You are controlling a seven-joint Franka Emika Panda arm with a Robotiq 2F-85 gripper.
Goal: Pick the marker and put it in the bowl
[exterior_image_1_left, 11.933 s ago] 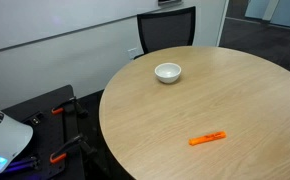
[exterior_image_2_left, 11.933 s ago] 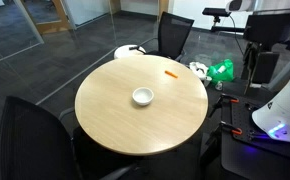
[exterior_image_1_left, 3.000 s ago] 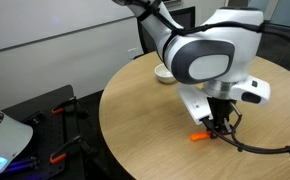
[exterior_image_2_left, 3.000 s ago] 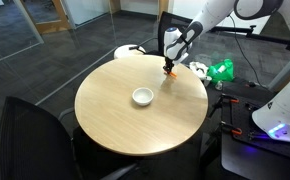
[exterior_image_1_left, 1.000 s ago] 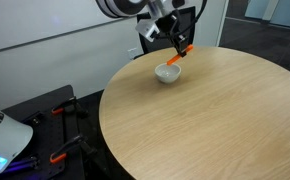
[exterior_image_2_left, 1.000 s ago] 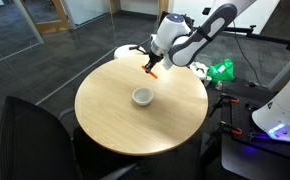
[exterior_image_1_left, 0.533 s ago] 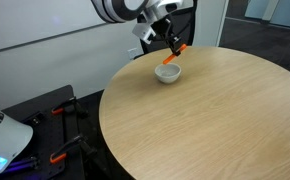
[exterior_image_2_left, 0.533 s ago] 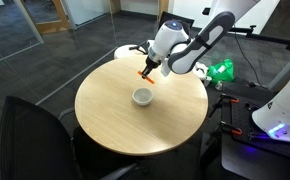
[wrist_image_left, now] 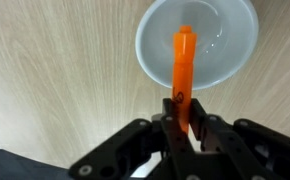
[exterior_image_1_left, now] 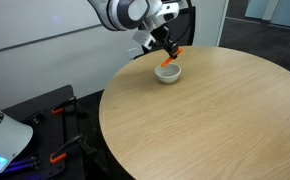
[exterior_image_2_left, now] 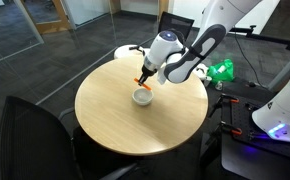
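Note:
The marker's loose end already points over the inside of the bowl, so the robot's gripper will next go down toward the inside of the bowl below it and let go of the marker's near end.
In the wrist view my gripper (wrist_image_left: 184, 118) is shut on the orange marker (wrist_image_left: 182, 72), which sticks out past the fingertips over the white bowl (wrist_image_left: 220, 30) below. The marker's free end lies over the bowl's inside. In both exterior views the gripper (exterior_image_1_left: 171, 52) (exterior_image_2_left: 143, 78) hangs just above the bowl (exterior_image_1_left: 168, 73) (exterior_image_2_left: 142, 96) on the round wooden table, with the marker (exterior_image_1_left: 177, 53) (exterior_image_2_left: 141, 82) tilted in its jaws. Whether the marker's tip touches the bowl cannot be told.
The round wooden table (exterior_image_1_left: 215, 120) (exterior_image_2_left: 115, 120) carries only the bowl. Black chairs (exterior_image_1_left: 167, 30) (exterior_image_2_left: 175, 30) stand at its far side, another chair (exterior_image_2_left: 30, 135) at the near side. A green bag (exterior_image_2_left: 221, 70) and robot gear sit beyond the table.
The gripper has carried the marker from its spot on the table, well away from the bowl, to right over it and has come lower. It has closed on the marker.

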